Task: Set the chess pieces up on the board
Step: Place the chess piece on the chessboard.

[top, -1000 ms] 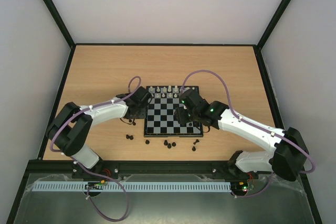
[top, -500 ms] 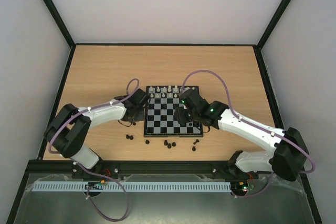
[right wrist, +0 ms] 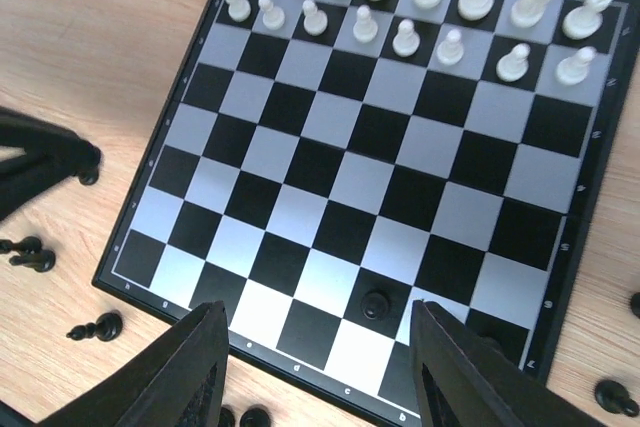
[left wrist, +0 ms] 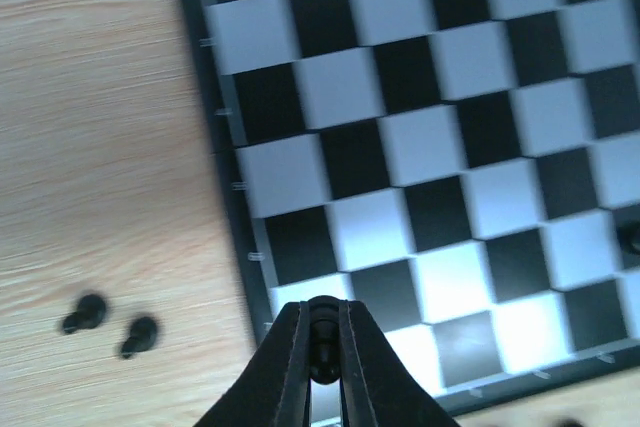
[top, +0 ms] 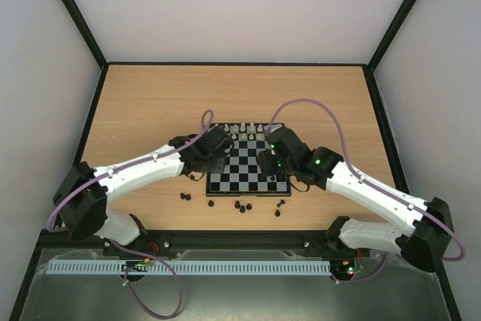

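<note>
The light square (top: 253,177) (left wrist: 580,250) just short of the black pawn is empty. I should next move my left gripper to the right in the top view and down onto that square.
The board (top: 239,172) lies mid-table, with white chess pieces (right wrist: 365,22) filling its two far rows. My left gripper (left wrist: 322,352) is shut on a small black chess piece (left wrist: 323,332) and hangs over the board's (left wrist: 400,147) near left corner. In the top view that gripper (top: 213,158) is at the board's left edge. My right gripper (right wrist: 318,317) is open over the near right squares, with one black pawn (right wrist: 375,304) standing on a dark square between its fingers, untouched. From above, the right gripper (top: 266,163) covers part of the board.
Loose black pieces (top: 240,205) lie on the wood in front of the board, with more at the left (top: 186,197) and right (top: 279,204). Two others (left wrist: 110,324) sit beside the board's left edge. Black-framed walls enclose the table.
My left gripper has shut on a black piece beside the board and carried it right, over the board's left edge. The right arm has shifted slightly right, still open.
</note>
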You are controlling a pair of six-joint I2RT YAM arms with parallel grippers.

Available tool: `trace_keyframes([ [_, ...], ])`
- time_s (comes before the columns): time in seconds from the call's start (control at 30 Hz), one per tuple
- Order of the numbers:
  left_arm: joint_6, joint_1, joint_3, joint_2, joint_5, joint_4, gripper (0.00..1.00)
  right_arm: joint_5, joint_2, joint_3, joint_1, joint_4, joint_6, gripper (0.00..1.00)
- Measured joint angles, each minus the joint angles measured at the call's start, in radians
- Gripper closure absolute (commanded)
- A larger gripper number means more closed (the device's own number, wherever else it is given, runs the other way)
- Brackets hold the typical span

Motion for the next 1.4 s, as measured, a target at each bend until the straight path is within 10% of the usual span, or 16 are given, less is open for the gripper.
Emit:
trace_keyframes([
  [0.53,0.018,-0.2,0.294,0.356,0.045,-0.001,0.98,0.137,-0.206,0.092,0.0,-0.161,0.026,0.45],
  [1.4,0.018,-0.241,0.351,0.483,0.098,0.04,0.81,0.202,-0.23,0.091,-0.012,-0.243,0.028,0.44],
])
